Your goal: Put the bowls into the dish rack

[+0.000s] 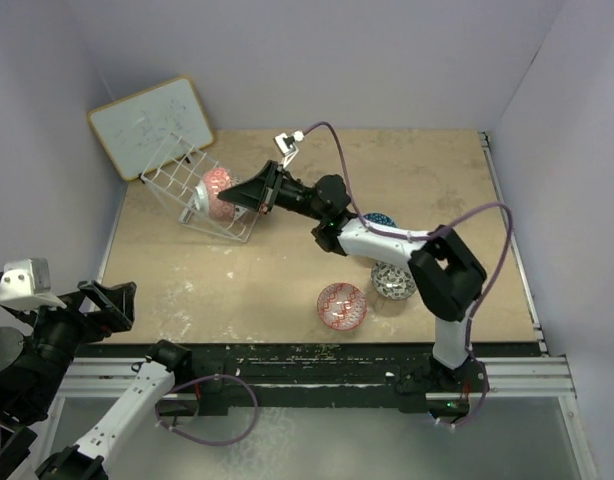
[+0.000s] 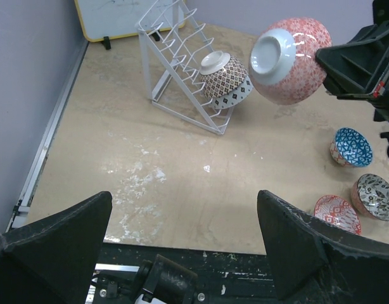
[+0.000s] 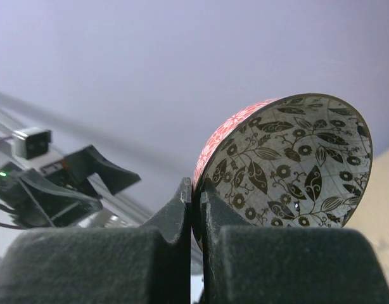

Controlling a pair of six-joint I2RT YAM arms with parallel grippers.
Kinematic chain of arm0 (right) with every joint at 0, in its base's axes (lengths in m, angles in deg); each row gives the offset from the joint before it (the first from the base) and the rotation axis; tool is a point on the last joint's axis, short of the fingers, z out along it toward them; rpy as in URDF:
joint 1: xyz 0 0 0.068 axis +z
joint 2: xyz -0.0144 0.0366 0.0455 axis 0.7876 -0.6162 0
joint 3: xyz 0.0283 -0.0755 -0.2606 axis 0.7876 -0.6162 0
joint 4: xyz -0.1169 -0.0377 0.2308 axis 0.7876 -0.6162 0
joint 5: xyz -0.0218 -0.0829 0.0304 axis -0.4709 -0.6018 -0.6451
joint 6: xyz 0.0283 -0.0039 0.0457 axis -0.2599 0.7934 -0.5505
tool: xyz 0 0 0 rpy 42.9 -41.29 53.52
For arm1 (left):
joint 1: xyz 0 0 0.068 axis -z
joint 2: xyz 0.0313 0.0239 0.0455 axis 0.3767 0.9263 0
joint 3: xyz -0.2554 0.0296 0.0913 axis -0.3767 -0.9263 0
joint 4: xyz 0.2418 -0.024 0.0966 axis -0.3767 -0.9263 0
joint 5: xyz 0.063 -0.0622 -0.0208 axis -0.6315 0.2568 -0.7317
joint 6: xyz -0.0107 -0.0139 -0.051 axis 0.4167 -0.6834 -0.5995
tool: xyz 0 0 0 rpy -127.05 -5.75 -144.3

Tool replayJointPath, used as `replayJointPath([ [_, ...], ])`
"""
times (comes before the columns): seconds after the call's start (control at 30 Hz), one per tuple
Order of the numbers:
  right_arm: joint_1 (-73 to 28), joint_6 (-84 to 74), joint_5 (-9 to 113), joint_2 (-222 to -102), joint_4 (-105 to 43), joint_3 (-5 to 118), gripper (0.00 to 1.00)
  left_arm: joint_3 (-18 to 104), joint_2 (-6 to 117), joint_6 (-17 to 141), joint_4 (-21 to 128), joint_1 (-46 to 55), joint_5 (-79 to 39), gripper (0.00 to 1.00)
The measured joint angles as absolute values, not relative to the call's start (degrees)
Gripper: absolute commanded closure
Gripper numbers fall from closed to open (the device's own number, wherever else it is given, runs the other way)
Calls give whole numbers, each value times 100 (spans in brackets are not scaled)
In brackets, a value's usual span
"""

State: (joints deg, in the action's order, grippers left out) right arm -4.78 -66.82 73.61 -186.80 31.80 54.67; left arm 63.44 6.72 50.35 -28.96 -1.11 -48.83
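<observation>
The rack's wires (image 1: 197, 172) beside the grey patterned bowl, below and outward, are empty. My right gripper should lower the red-pink bowl outward onto them and let it go.
My right gripper (image 1: 249, 196) is shut on the rim of a red-pink bowl (image 1: 219, 190). It holds the bowl on edge in the air beside the white wire dish rack (image 1: 182, 180). The right wrist view shows this bowl's black-and-white floral inside (image 3: 289, 164) pinched at the gripper (image 3: 196, 190). In the left wrist view the held bowl (image 2: 289, 60) hangs right of the rack (image 2: 175, 57). A grey patterned bowl (image 2: 226, 79) leans in the rack. Blue (image 2: 353, 147), grey (image 2: 375, 196) and red-pink (image 2: 337, 214) bowls sit on the table. My left gripper (image 2: 185, 240) is open and empty at the near edge.
A whiteboard with a wooden frame (image 1: 152, 125) leans against the back left wall behind the rack. Purple walls close the table on the left, back and right. The loose bowls (image 1: 342, 305) lie beside the right arm's base.
</observation>
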Motion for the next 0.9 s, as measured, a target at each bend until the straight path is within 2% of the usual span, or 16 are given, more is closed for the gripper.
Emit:
replayJointPath([
  [0.17, -546, -7908, 7140, -19780, 4752, 6088, 100, 6351, 683, 5035, -2896, -111, -4883, 1],
  [0.3, -565, -8730, 6578, -20658, 5390, 6805, 100, 6375, 700, 5035, -2904, -111, -4883, 1],
  [0.9, -703, -9523, 5487, -21670, 5735, 7393, 100, 6414, 717, 5035, -2983, -111, -4885, 1],
])
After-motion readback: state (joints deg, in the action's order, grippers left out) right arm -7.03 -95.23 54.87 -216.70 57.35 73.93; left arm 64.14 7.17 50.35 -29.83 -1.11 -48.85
